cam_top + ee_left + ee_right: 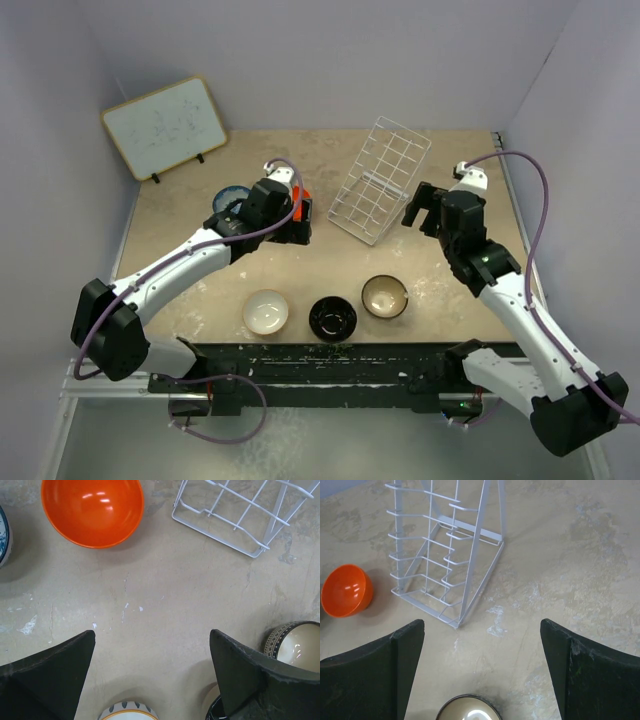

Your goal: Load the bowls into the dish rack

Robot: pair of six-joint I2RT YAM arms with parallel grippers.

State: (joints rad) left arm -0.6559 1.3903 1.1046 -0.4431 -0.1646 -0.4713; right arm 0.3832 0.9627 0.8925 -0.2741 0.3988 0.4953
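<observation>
My left gripper will move down and outward next, onto the orange bowl's rim (309, 195) (143, 511) facing the dish rack. The bare table there leaves room for a finger outside it.
The white wire dish rack (380, 180) stands at the back middle; it also shows in the left wrist view (240, 510) and the right wrist view (445, 555). The orange bowl (304, 199) is half hidden under my left gripper (292, 222), which is open and empty above the table (152, 650); the orange bowl (92, 510) lies ahead of it. The blue-patterned bowl (228, 200) is just left. The cream-white (266, 311), black (332, 318) and tan (384, 297) bowls sit in a front row. My right gripper (425, 215) is open and empty (482, 645), right of the rack, behind the tan bowl (469, 709).
A whiteboard with a wooden frame (165, 127) leans at the back left corner. Grey walls close in the table on the left, back and right. The arm bases sit on a black rail (330, 355) along the front edge.
</observation>
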